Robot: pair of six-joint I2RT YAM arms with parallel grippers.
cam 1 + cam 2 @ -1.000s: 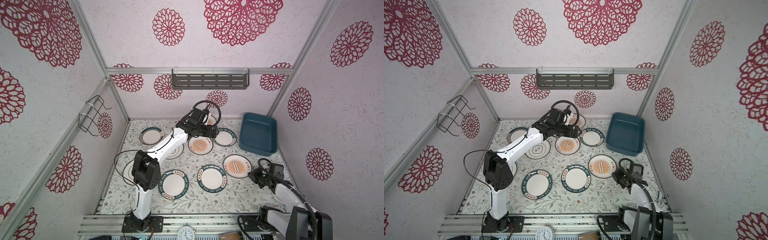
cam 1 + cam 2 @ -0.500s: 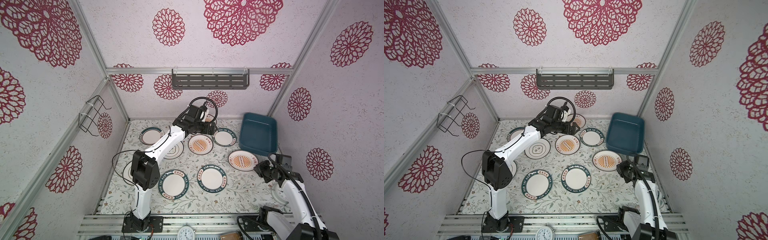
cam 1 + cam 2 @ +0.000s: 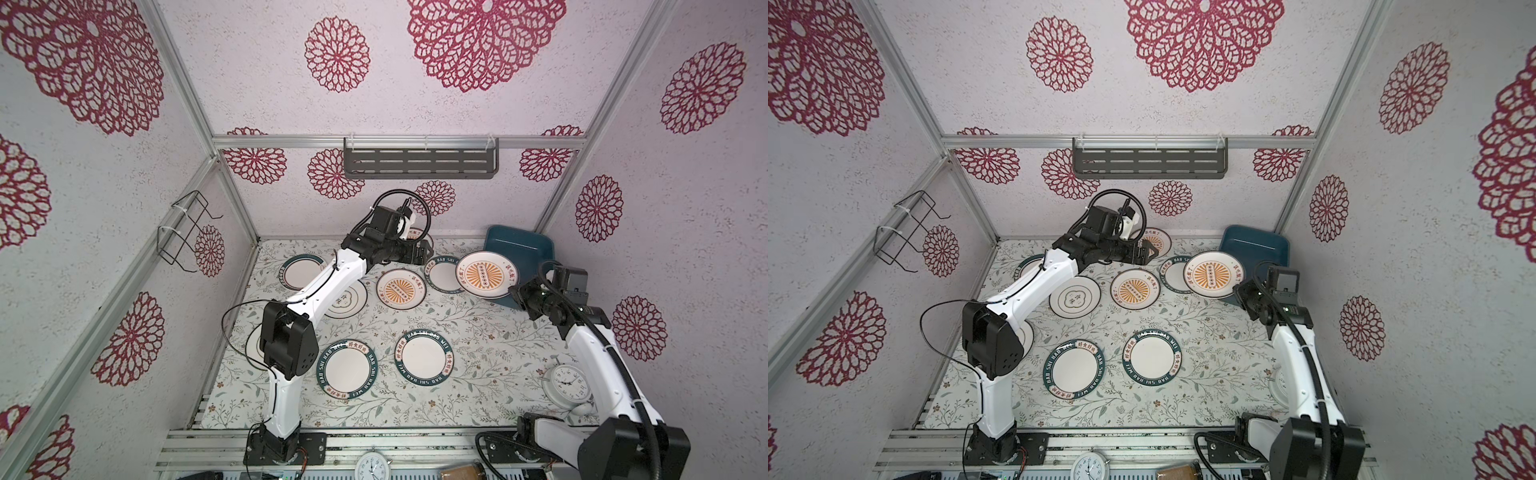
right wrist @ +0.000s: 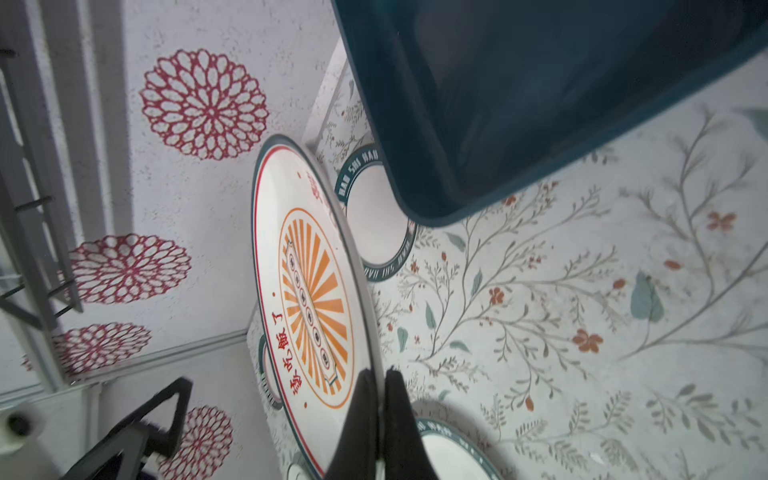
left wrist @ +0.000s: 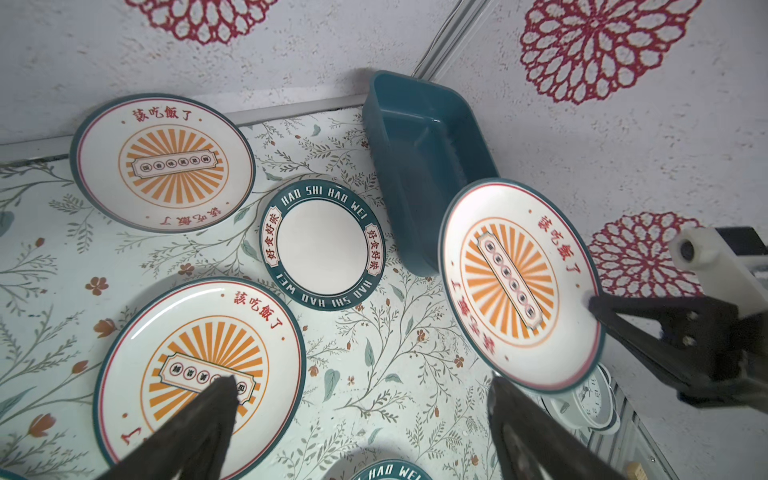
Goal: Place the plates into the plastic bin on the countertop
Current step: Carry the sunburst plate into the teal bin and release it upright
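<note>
Next, my right gripper moves outward and down into the teal plastic bin (image 3: pixel 528 249) (image 4: pixel 528 88) to release the plate's rim, since the bin opens below and outward of that gripper.
My right gripper (image 4: pixel 380 374) is shut on the rim of a white plate with an orange sunburst (image 4: pixel 311 291). It holds this plate (image 3: pixel 484 274) tilted above the countertop (image 3: pixel 478 332), just in front of the teal plastic bin (image 3: pixel 528 249), which has nothing in it. In both top views the right gripper (image 3: pixel 515 297) sits at the plate's near right edge. My left gripper (image 5: pixel 361 382) is open and holds nothing. It hovers at the back (image 3: pixel 424 253) over a sunburst plate (image 3: pixel 401 289) and a green-rimmed plate (image 3: pixel 442 274). Several more plates lie flat on the countertop.
Two green-lettered plates (image 3: pixel 347 368) (image 3: pixel 424 357) lie near the front and a clover plate (image 3: pixel 347 297) lies under the left arm. A white clock (image 3: pixel 567 384) rests at the right by the right arm. A grey shelf (image 3: pixel 419 162) and a wire rack (image 3: pixel 187 232) hang on the walls.
The right gripper has lifted the sunburst plate off the countertop and carried it back toward the bin, tilting it. The left gripper has drifted slightly toward the back wall, still open.
</note>
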